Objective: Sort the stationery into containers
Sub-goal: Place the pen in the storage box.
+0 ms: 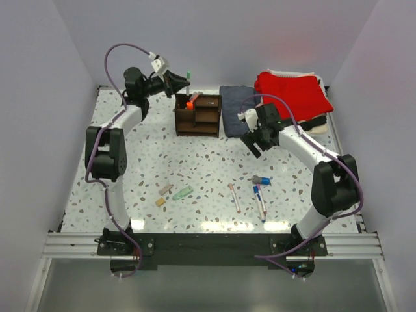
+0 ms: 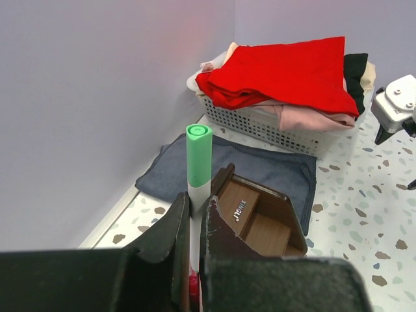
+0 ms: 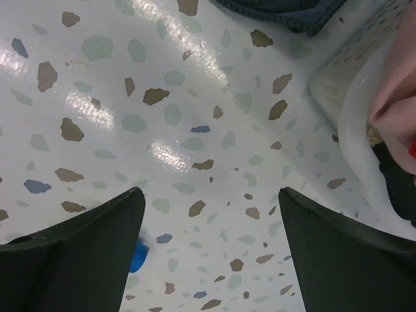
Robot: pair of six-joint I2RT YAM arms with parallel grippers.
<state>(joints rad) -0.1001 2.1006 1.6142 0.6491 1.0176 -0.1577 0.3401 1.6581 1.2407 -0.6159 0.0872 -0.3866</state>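
Observation:
My left gripper should next move down toward the back of the orange-banded marker's compartment (image 1: 183, 100) and let go of the green-capped white pen, because the pen is already upright above the organizer.
My left gripper (image 1: 174, 79) is shut on a green-capped white pen (image 1: 188, 75), held upright just above the back left of the dark brown wooden organizer (image 1: 198, 114). In the left wrist view the pen (image 2: 198, 156) stands between my fingers, with the organizer (image 2: 260, 218) below right. Orange and pinkish items stand in the organizer's left compartment. My right gripper (image 1: 253, 140) is open and empty over bare table (image 3: 208, 195). Two tan blocks (image 1: 166, 190), a pale green piece (image 1: 182, 193), a pink pen (image 1: 234, 197), a red pen (image 1: 260, 200) and a blue-capped pen (image 1: 261, 180) lie near the front.
A folded dark blue cloth (image 1: 235, 109) lies right of the organizer. A white basket (image 2: 279, 133) with red and pink clothes (image 1: 291, 91) stands at the back right. Walls close the table at the back and sides.

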